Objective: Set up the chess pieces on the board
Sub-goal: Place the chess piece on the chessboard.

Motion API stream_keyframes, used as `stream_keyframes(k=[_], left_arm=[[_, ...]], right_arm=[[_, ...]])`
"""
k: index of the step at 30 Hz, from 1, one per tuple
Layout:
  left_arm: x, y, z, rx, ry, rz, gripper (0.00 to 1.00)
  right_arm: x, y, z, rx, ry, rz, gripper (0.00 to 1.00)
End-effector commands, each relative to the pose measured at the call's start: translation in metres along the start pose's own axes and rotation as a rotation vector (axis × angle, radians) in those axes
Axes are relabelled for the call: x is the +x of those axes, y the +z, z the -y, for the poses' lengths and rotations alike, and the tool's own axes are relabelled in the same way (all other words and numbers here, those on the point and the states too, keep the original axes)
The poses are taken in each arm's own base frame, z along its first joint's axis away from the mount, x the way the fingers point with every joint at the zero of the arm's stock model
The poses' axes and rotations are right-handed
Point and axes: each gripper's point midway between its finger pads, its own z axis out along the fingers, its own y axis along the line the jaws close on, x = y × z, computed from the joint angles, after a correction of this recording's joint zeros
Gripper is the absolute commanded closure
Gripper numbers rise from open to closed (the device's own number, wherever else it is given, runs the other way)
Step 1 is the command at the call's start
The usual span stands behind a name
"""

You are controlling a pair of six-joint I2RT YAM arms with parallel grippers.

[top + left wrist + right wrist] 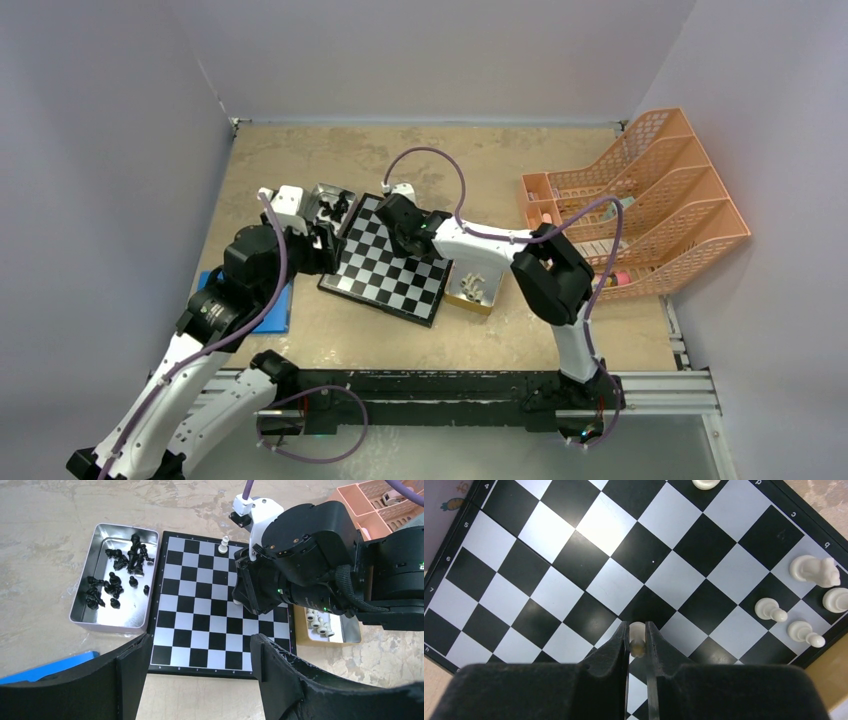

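Note:
Next, my left gripper moves toward the right in the top view and down to close on the cream-white chess piece [236, 601] with the notched top, since it is at the board's middle.
The board [385, 262] lies in the middle of the table. My right gripper [405, 235] hovers over it, shut on a cream-white piece with a notched top [637, 631] held between the fingertips above the squares [604, 525]. Several white pieces stand near the board's right corner: a knight [814, 571] and pawns [770, 610]. In the left wrist view one white piece [224, 545] stands at the board's far edge. My left gripper [200, 642] is open and empty above the board's near edge [200, 671]. Black pieces [120, 570] lie in a metal tray.
The metal tray with the black pieces [330, 205] is left of the board. A tray with white pieces [472, 290] is to its right. An orange file rack [640, 200] stands at the right. A blue flat item [270, 305] lies under the left arm.

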Motion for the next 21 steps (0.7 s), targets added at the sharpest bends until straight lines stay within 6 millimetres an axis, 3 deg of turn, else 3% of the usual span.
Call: stream_keyframes(k=[1,9,15,21], left_arm=[[-0.005,0.002,-0.001,-0.008,-0.014,0.027,0.28],[0.0,0.008,0.003,0.01,-0.006,-0.001,0.28],[0.007,0.015,0.008,0.027,-0.017,-0.043,0.28],[0.022,0.032,0.017,0.044,-0.031,-0.154,0.32]], right_arm=[[-0.021,-0.006,-0.007,0.003,0.005,0.052,0.83],[-0.025,-0.015,-0.01,-0.009,0.021,0.058,0.71],[-0.028,-0.044,-0.001,-0.027,0.048,0.088,0.59],[-0.028,-0.075,0.014,-0.04,0.089,0.154,0.4]])
